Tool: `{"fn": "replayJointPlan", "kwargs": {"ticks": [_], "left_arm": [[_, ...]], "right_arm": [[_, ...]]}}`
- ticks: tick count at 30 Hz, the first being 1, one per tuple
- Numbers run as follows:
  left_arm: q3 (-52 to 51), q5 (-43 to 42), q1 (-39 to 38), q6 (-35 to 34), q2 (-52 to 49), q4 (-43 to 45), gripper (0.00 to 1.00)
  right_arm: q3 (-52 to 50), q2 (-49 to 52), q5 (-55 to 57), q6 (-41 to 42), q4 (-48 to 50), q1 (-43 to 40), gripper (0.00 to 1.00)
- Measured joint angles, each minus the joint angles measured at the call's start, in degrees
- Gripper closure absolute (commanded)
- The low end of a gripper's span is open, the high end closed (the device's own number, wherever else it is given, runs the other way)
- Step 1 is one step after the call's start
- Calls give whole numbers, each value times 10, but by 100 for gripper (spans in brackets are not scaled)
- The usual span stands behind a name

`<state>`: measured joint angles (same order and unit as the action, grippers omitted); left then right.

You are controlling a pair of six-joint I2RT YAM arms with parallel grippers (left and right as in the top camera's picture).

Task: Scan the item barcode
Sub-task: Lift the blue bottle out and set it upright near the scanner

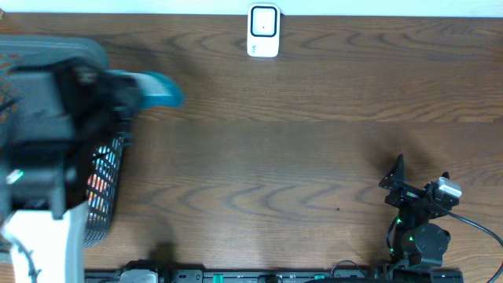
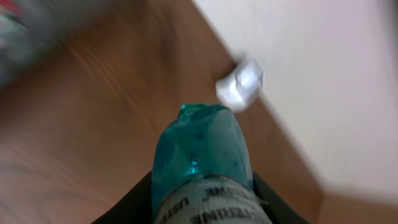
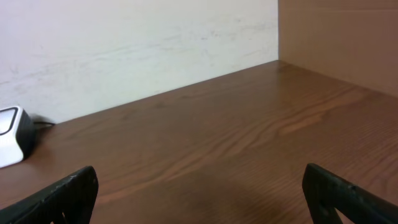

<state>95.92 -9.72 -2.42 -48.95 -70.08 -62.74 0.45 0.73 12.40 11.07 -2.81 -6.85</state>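
My left gripper should next swing across, go down and let go of the bottle point(image 1: 157, 88), because clear tabletop in front of the scanner is below it and to its right in the overhead view.
A teal bottle point(image 1: 157, 88) with a white printed label point(image 2: 211, 202) is the item; my left gripper point(image 2: 202, 208) is shut on it, black fingers at both sides of the label. In the overhead view the bottle sticks out to the right of the raised left arm point(image 1: 47, 141), above the table's left side. The white barcode scanner point(image 1: 263, 31) stands at the table's far edge, centre; it shows blurred beyond the bottle point(image 2: 240, 82) and at the left point(image 3: 13, 135). My right gripper point(image 1: 418, 185) rests open near the front right, nothing between its fingers point(image 3: 62, 199).
A dark mesh basket point(image 1: 106, 189) with items in it sits at the left, partly under the left arm. A white wall runs behind the table's far edge. Cables and a black rail lie along the front edge.
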Motion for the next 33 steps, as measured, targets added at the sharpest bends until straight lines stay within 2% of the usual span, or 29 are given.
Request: {"fn": "replayJointPlan", "kwargs": {"ticks": [6, 14, 18, 22, 29, 33], "left_arm": [[-18, -9, -159, 54, -93, 20, 78], [-21, -12, -279, 116, -259, 81, 79], [-24, -25, -315, 166, -323, 130, 79], [-25, -30, -343, 254, -364, 134, 79], [-25, 24, -369, 397, -372, 126, 78], [-25, 44, -372, 441, -372, 126, 78]], "right_arm": [[0, 0, 0, 0, 0, 0, 1], [0, 0, 0, 0, 0, 0, 1], [0, 0, 0, 0, 0, 0, 1], [0, 0, 0, 0, 0, 0, 1], [0, 0, 0, 0, 0, 0, 1], [0, 0, 0, 0, 0, 0, 1]]}}
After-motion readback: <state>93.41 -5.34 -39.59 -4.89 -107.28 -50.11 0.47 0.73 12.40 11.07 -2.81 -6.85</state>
